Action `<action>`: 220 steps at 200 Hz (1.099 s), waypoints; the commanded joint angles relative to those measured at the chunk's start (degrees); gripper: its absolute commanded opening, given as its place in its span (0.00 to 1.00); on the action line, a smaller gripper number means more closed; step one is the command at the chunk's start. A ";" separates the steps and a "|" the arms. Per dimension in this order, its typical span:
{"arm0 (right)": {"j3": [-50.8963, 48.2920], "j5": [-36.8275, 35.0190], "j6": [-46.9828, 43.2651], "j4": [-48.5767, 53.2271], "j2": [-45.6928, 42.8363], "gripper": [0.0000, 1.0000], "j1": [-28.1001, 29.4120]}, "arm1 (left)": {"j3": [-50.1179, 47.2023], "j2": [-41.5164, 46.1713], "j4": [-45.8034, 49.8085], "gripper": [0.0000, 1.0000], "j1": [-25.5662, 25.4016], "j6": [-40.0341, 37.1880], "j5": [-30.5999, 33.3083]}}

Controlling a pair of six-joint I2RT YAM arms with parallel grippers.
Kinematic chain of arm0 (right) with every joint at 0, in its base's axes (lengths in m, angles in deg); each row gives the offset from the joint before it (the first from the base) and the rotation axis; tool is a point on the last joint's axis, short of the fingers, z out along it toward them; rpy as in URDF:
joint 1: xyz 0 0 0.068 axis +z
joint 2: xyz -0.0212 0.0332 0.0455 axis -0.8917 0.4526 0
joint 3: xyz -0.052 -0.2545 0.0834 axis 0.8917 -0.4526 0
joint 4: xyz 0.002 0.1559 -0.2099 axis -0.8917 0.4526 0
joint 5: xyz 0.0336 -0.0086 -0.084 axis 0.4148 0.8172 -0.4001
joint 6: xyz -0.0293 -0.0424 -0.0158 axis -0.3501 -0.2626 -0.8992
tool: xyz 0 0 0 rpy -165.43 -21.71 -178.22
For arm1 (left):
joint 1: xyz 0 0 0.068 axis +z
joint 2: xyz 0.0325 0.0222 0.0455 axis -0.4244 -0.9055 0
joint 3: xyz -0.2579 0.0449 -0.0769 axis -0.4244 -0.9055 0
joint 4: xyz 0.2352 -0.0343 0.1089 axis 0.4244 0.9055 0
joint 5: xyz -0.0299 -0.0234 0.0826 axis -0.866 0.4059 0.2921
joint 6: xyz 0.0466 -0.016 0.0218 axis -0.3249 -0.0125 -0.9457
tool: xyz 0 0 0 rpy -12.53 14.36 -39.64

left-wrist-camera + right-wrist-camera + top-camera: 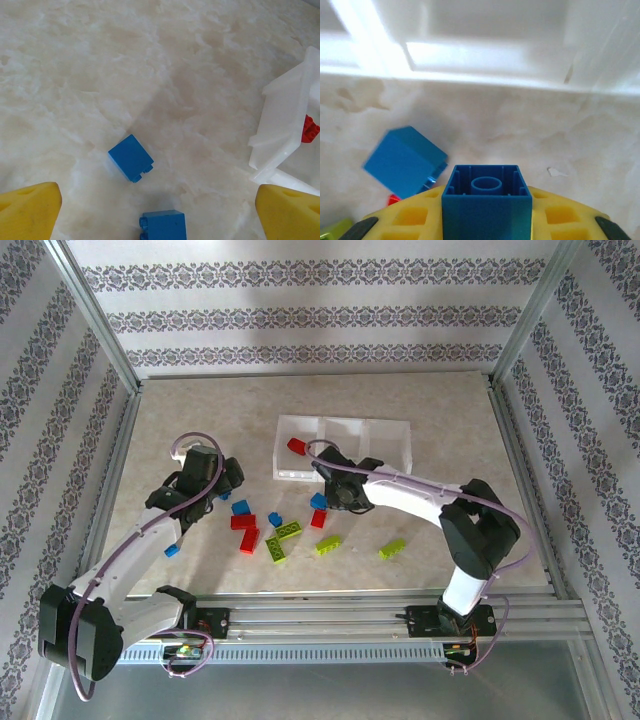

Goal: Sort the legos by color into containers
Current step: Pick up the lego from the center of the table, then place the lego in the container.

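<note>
Next, my right gripper lifts and carries the blue lego outward over the tray's middle compartment (344, 432) and releases it there, as the red lego occupies another compartment.
The clear three-compartment tray (400, 430) stands mid-table, and a red lego (296, 446) lies in its left compartment. Just in front of the tray, my right gripper (335, 490) is shut on a blue lego (487, 205), hollow underside showing, between its yellow fingers (412, 217). Another blue lego (405, 160) lies to its left. Left of the tray, my left gripper (225, 480) is open with its fingers (30, 210) wide apart. Two blue legos (131, 157) (164, 226) lie on the table below it. The tray corner (287, 125) stands to its right.
Loose legos lie scattered on the marble table in front of the tray: red ones (243, 522), lime green ones (290, 531) (392, 548) and a blue one (172, 549) near the left arm. A metal frame and patterned walls enclose the table.
</note>
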 commanded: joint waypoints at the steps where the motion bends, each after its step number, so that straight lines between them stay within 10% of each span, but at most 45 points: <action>1: 3.47 -3.71 -3.56 2.72 -1.04 0.19 -1.64 | -1.30 1.39 1.96 1.00 0.98 0.72 -0.14; 114: 17.67 -4.19 -13.59 0.33 12.91 0.21 -9.06 | -3.82 5.79 2.42 1.00 2.91 1.68 -3.01; 220: 20.62 -2.02 -15.43 -1.08 17.13 0.43 -10.48 | -6.06 9.94 5.67 1.00 3.09 0.64 -3.15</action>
